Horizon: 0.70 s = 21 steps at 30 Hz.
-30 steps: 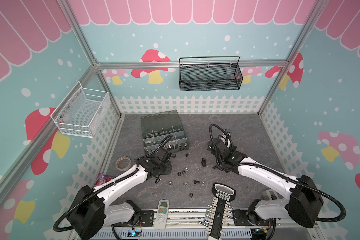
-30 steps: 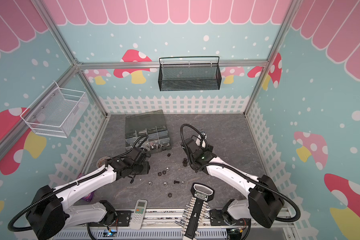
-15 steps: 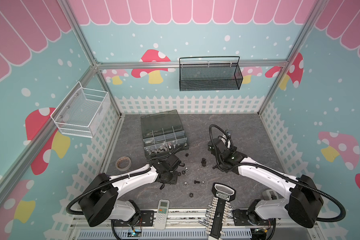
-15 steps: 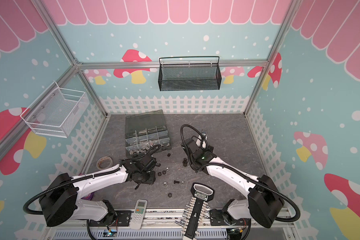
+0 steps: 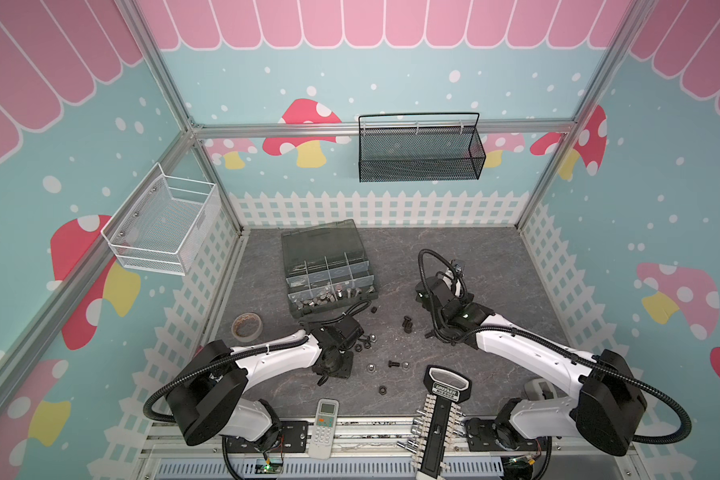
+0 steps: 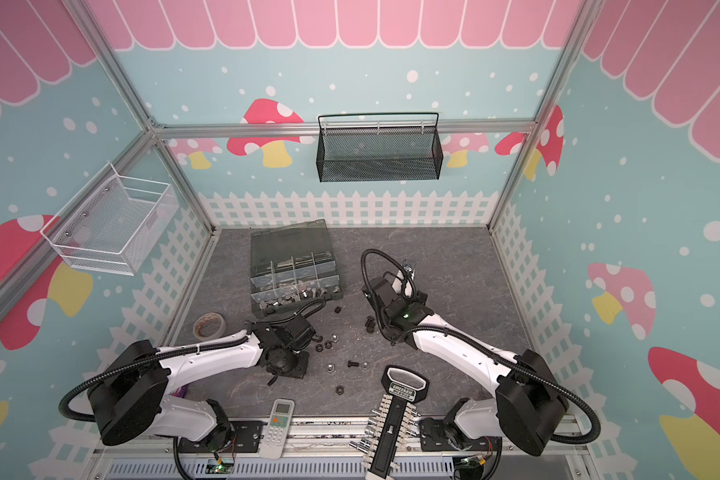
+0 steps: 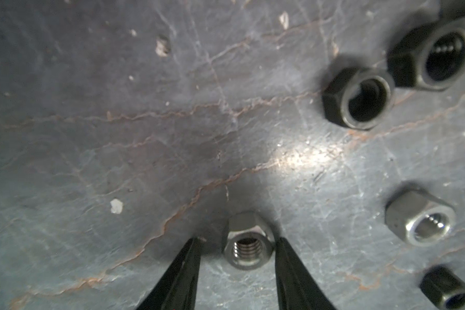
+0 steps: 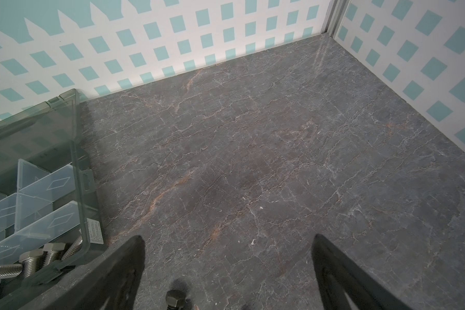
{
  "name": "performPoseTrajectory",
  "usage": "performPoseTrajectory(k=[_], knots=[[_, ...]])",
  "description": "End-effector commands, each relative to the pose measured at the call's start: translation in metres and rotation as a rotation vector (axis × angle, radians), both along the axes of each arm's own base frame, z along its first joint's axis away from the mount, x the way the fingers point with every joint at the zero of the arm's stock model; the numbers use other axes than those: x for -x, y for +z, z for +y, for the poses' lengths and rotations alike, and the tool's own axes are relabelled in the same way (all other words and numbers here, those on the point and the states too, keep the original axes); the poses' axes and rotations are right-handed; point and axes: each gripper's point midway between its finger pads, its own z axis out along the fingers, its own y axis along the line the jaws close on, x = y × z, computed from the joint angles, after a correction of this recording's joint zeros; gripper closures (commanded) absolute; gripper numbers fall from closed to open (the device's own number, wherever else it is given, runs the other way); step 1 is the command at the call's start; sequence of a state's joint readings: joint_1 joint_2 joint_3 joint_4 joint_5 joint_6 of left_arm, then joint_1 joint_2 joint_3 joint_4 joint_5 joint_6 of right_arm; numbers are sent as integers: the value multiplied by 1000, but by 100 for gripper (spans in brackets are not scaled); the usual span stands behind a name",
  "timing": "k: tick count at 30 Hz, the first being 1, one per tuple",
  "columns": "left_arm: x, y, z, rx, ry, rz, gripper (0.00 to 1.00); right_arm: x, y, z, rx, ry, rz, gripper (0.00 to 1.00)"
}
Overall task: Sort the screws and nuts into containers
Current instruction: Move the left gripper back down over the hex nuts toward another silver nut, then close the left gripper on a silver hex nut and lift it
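The left gripper stays low and closes its fingers onto the silver nut's opposite sides next, because the nut already lies between them with a gap remaining.
In the left wrist view a silver nut (image 7: 249,249) lies on the slate floor between my left gripper's (image 7: 236,245) black fingertips. It sits against one fingertip, with a gap to the other, so the jaws are open. Black nuts (image 7: 357,98) and another silver nut (image 7: 419,220) lie nearby. In both top views the left gripper (image 5: 348,347) (image 6: 308,345) covers that nut. The containers are in the organizer box (image 5: 329,270) (image 8: 89,204), which holds silver screws (image 8: 38,257). My right gripper (image 5: 425,293) (image 8: 227,241) hovers wide open above a black screw (image 8: 175,298).
Loose nuts (image 5: 371,367) and a black screw (image 5: 393,364) lie between the arms, two black screws (image 5: 408,323) by the right arm. A tape roll (image 5: 247,325), remote (image 5: 326,422) and socket rack (image 5: 439,415) lie near the front. Mesh basket (image 5: 420,153) and wire basket (image 5: 163,226) hang on the walls.
My left arm has swung away from the organizer box, forward and right, and come down over the loose nuts. The right arm has stayed put.
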State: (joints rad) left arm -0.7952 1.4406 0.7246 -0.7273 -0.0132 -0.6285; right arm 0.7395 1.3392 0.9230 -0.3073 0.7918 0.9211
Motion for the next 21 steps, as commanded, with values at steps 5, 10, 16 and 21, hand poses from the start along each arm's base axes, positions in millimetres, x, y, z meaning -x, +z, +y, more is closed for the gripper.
performPoseTrajectory(k=[5,10,16,21], knots=[[-8,-5,5,-68,5,-13,61,1,-4,-4,-2,-22,8,2],[-12,-6,1,-69,-10,-17,64,0,-3,-3,2,-19,8,2],[-9,-9,2,-74,-15,-2,69,0,-2,-4,3,-22,6,2],[-7,-7,1,-60,-11,1,75,0,-2,-3,3,-21,5,2]])
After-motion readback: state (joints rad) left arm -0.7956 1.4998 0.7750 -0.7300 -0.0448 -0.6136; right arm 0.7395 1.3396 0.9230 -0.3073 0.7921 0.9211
